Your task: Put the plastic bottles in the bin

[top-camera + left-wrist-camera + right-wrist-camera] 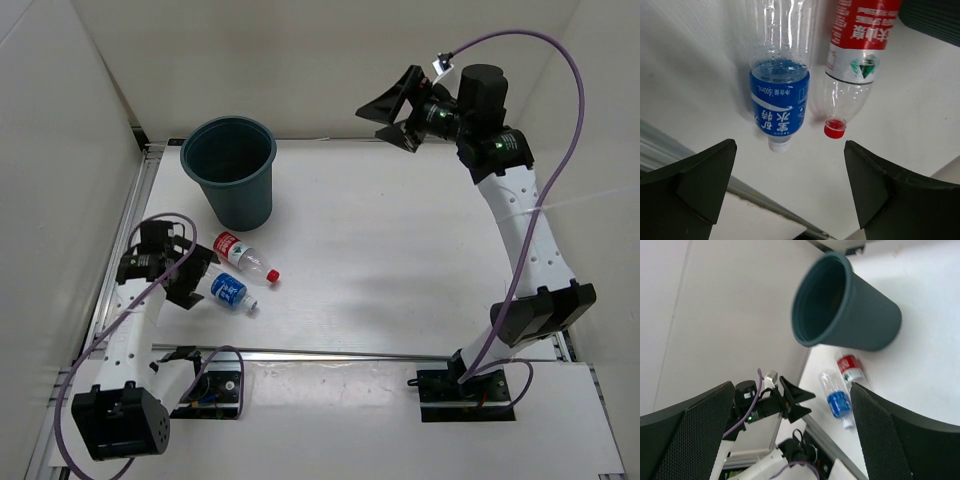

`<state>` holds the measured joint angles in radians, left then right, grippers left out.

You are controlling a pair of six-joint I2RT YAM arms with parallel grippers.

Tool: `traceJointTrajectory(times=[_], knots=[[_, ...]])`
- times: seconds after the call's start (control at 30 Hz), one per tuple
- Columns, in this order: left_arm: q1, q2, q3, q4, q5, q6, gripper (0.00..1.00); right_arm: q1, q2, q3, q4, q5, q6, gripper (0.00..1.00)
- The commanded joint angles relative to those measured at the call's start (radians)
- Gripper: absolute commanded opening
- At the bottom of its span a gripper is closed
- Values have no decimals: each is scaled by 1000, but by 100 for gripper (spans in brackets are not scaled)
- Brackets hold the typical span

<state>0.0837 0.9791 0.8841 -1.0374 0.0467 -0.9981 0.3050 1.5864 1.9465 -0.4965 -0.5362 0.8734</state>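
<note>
The left gripper lowers next onto the clear part of the bottle between the blue label and the bottom, not onto the end with the white cap (779, 144), with its fingertips still open.
The dark teal bin (230, 170) stands upright at the far left. Two plastic bottles lie side by side on the table just in front of it: one with a red label and red cap (243, 256), one with a blue label (230, 292). My left gripper (190, 276) is open and empty, raised just left of the blue-label bottle (780, 100). The red-label bottle (855, 65) lies beside that one. My right gripper (392, 118) is open and empty, held high at the far right, facing the bin (845, 305). The dark-capped and orange bottles are not in view.
A metal rail (380, 352) runs across the table's near side, close to the bottle caps. White walls enclose the left, back and right. The bin's corner (935, 20) shows just beyond the red-label bottle. The bin's inside is too dark to read.
</note>
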Motion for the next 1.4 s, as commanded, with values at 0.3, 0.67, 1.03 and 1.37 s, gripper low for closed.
traceJointTrajectory(times=[0.3, 0.67, 1.03, 1.37], knots=[[79, 128, -194, 332, 91, -96, 100, -191, -88, -55, -65, -208, -74, 100], [56, 386, -169, 387, 2, 33, 99, -256, -147, -125, -85, -242, -73, 100], [96, 259, -74, 254, -42, 32, 53, -265, -195, -216, -85, -242, -73, 100], [148, 101, 524, 16, -153, 79, 53, -265, -186, -227, -76, -252, -73, 100]])
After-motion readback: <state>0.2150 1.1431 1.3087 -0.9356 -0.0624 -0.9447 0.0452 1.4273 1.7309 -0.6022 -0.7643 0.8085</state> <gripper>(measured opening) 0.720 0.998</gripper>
